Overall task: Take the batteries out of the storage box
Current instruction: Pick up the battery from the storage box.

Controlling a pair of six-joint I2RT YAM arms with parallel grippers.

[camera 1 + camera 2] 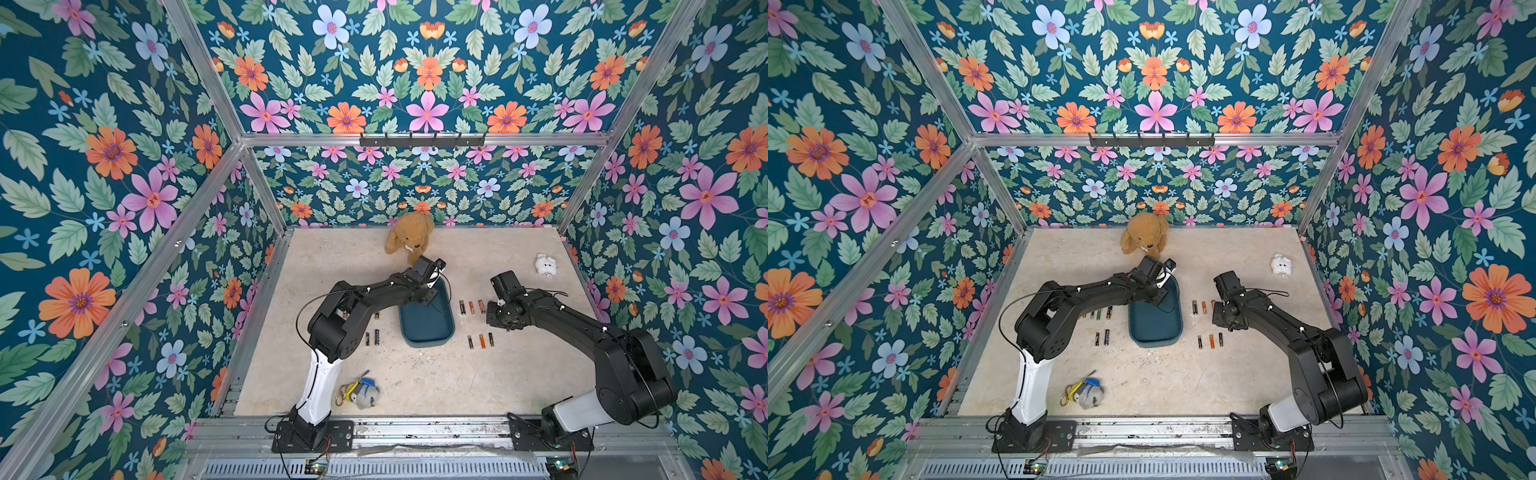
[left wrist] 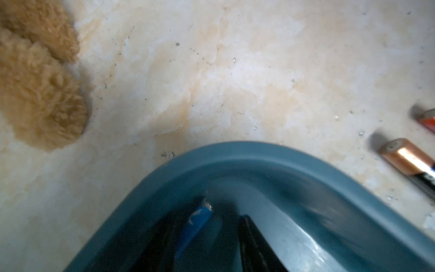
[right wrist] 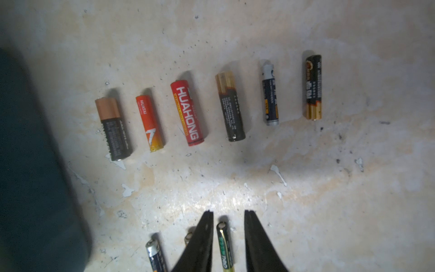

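Observation:
The thin blue battery [image 2: 194, 229] lies between the open fingers of my left gripper, nearer one of them, so my left gripper needs to stay low in the box and close both fingers onto the sides of the battery.
The teal storage box [image 1: 428, 328] [image 1: 1156, 328] lies mid-table. My left gripper [image 1: 431, 296] [image 2: 216, 219] reaches down into its far end and stands open; a blue battery [image 2: 200, 216] lies between its fingers, close to one and clear of the other. Batteries [image 1: 471, 307] [image 1: 1210, 341] lie in rows right of the box, and others [image 1: 372, 337] to its left. My right gripper [image 1: 492, 309] [image 3: 228, 212] hangs low over the right rows, open, its fingers astride a green-and-black battery [image 3: 224, 247] lying on the table. Several batteries [image 3: 187, 113] lie in a row beyond it.
A brown teddy bear [image 1: 409, 239] [image 2: 40, 94] sits just behind the box's far end. A small white toy [image 1: 545, 265] lies at the back right. A keychain bundle with a yellow carabiner [image 1: 359, 392] lies near the front, by the left arm's base.

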